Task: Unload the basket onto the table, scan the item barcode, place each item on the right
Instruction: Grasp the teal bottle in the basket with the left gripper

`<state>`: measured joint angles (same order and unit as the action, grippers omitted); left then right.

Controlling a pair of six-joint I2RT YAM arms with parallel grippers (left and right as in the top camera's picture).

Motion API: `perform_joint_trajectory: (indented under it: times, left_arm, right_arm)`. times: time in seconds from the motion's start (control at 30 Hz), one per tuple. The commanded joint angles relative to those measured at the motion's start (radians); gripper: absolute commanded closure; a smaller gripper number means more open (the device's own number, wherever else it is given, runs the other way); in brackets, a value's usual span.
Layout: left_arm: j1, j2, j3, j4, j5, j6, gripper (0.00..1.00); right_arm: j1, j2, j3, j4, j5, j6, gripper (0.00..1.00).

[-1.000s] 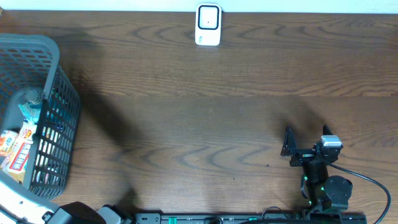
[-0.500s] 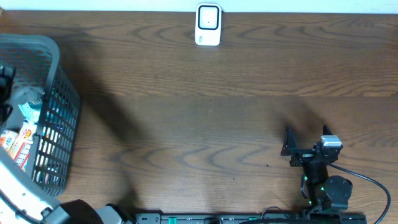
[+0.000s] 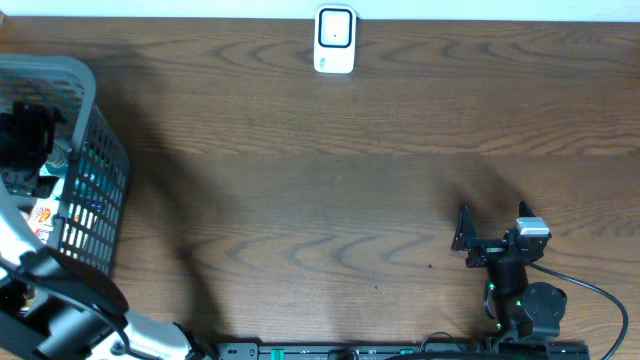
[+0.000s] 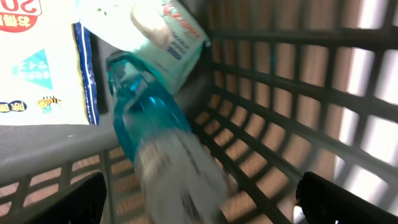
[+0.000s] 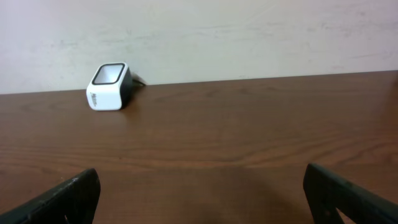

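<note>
My left gripper will lower onto the body of the clear blue-tinted bottle point(image 4: 155, 137) next, as the bottle is still below its open fingers in the basket.
The white barcode scanner point(image 3: 334, 40) stands at the table's far edge, also in the right wrist view point(image 5: 109, 86). Items lie in the grey basket point(image 3: 95, 150) at the left. My left gripper point(image 3: 25, 140) is down inside the basket and open. In its wrist view the left gripper point(image 4: 202, 208) straddles a clear blue-tinted bottle point(image 4: 155, 137) lying on the basket floor, blurred, and I cannot tell whether the fingers touch it. A white packet point(image 4: 171, 37) and a white bag with a blue edge point(image 4: 43, 62) lie beyond it. My right gripper point(image 3: 494, 215) rests open and empty near the front right.
The basket's slatted wall point(image 4: 298, 93) closes in on the right of the left gripper. Bare brown wood table point(image 3: 330, 200) stretches between basket, scanner and right arm. A pale wall point(image 5: 249, 31) rises behind the scanner.
My left arm has swung in from the front left edge and its gripper has come down into the basket over the items. The right arm has not moved.
</note>
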<state>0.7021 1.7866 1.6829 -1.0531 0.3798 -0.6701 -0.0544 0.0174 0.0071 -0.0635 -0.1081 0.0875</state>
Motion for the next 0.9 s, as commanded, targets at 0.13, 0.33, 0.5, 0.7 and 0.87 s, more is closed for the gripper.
perform_joint_trajectory:
  times: [0.13, 0.33, 0.5, 0.7, 0.87]
  left_arm:
    - [0.014, 0.101, 0.011, -0.027, -0.007, -0.079, 0.02]
    - [0.035, 0.201, 0.009, -0.051, 0.066, -0.090, 0.02]
    - [0.034, 0.267, 0.007, -0.103, 0.112, -0.063, 0.18]
    - [0.040, 0.267, 0.008, -0.120, 0.184, -0.056, 0.58]
    - [0.059, 0.220, 0.008, -0.121, 0.245, -0.043, 0.71]
  right_arm:
    - [0.010, -0.004, -0.002, -0.003, -0.002, 0.009, 0.01]
    - [0.010, -0.004, -0.002, -0.003, -0.002, 0.009, 0.01]
    - [0.010, -0.004, -0.002, -0.003, -0.002, 0.009, 0.01]
    - [0.010, -0.004, -0.002, -0.003, -0.002, 0.009, 0.01]
    - [0.010, -0.004, -0.002, -0.003, -0.002, 0.009, 0.01]
